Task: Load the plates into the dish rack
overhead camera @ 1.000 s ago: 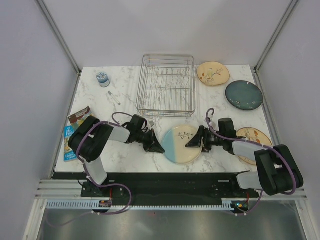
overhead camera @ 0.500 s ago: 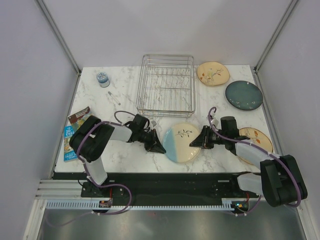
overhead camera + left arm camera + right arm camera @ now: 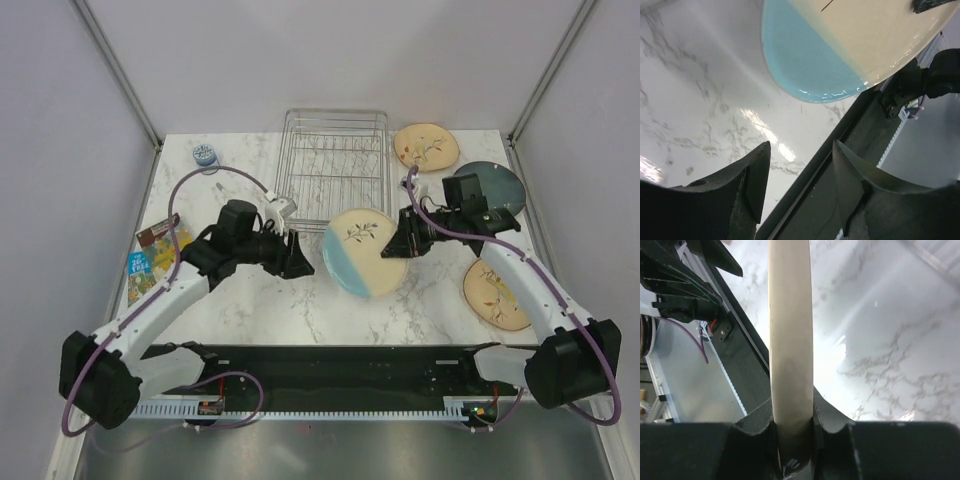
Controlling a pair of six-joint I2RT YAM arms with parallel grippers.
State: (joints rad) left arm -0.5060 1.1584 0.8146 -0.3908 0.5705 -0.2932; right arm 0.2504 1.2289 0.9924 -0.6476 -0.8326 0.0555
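My right gripper holds the plate and will next turn and move outward. It will release the plate in the rack's end by the farther cream plate, because that end is outward of my gripper.
The half light-blue, half cream plate [image 3: 358,252] hangs tilted above the table, in front of the dish rack [image 3: 333,165]. My right gripper [image 3: 398,246] is shut on its right rim. In the right wrist view that plate's rim [image 3: 790,315] runs edge-on between the jaws of the right gripper [image 3: 792,415]. My left gripper [image 3: 303,258] stands open just left of the plate, apart from it. In the left wrist view the left gripper [image 3: 800,146] holds nothing, and the plate [image 3: 855,45] is above it. A cream plate [image 3: 426,146] and a dark teal plate [image 3: 495,188] lie at the back right. A second cream plate [image 3: 495,295] lies at the front right.
A small blue-lidded jar [image 3: 205,155] stands at the back left. Printed packets [image 3: 152,255] lie near the left edge of the marble table [image 3: 300,310]. The black base rail [image 3: 330,365] runs along the near edge.
My right gripper shut on the plate's rim and lifted it off the table toward the rack. My left gripper opened, rose and drew back to the left.
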